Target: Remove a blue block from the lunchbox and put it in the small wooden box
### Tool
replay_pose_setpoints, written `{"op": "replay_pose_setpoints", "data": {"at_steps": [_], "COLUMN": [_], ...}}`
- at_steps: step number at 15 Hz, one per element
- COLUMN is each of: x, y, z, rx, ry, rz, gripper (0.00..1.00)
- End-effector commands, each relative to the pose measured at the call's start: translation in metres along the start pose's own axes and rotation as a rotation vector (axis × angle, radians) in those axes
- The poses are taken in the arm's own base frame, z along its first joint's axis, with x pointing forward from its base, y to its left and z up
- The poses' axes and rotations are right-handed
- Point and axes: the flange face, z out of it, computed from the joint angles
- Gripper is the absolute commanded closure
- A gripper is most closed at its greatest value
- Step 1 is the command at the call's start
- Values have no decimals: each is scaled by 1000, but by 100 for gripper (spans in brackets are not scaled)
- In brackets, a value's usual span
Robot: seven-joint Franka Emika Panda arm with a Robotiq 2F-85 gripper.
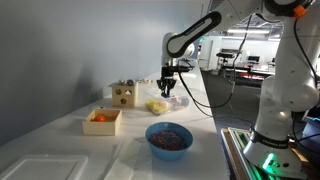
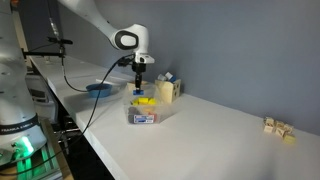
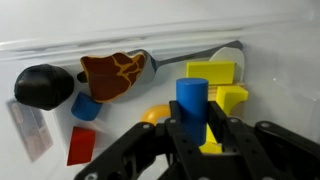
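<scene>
The small wooden box [image 1: 103, 122] has room beside the orange thing. My gripper will next rise off the clear plastic bin, swing across over the small wooden box and go down to release the blue block.
My gripper [image 3: 192, 132] is shut on an upright blue cylinder block [image 3: 192, 103] and holds it just above the clear lunchbox [image 3: 290, 80]. In both exterior views the gripper [image 1: 168, 88] [image 2: 140, 80] hangs over the lunchbox [image 1: 157, 107] [image 2: 143, 112]. Inside the lunchbox lie yellow blocks [image 3: 213, 75], a smaller blue block [image 3: 85, 106], a red block [image 3: 82, 146], a black round piece [image 3: 40, 86] and a brown piece [image 3: 112, 73]. The small wooden box [image 1: 103, 122] stands apart from the lunchbox, nearer the camera, with an orange thing in it.
A round blue bowl [image 1: 168, 138] [image 2: 100, 89] stands next to the lunchbox. A taller wooden cube with holes [image 1: 124, 95] [image 2: 167, 90] stands by the wall. Small wooden blocks [image 2: 279, 127] lie far along the table. A flat clear lid [image 1: 45, 167] lies near the front.
</scene>
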Motion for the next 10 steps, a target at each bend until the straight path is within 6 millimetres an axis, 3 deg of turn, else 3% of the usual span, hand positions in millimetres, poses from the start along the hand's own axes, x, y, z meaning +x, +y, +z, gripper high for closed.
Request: {"op": "replay_pose_setpoints", "data": {"at_steps": [1, 2, 4, 8, 10], "x": [-27, -29, -26, -31, -42], "y": [7, 4, -21, -96, -137], "z": [-36, -45, -58, -81, -78], "rx": [75, 91, 106, 53, 19], "ry": [85, 121, 163, 187, 150], "rz": [-28, -41, -89, -225, -342], "gripper": [92, 92, 92, 92, 92]}}
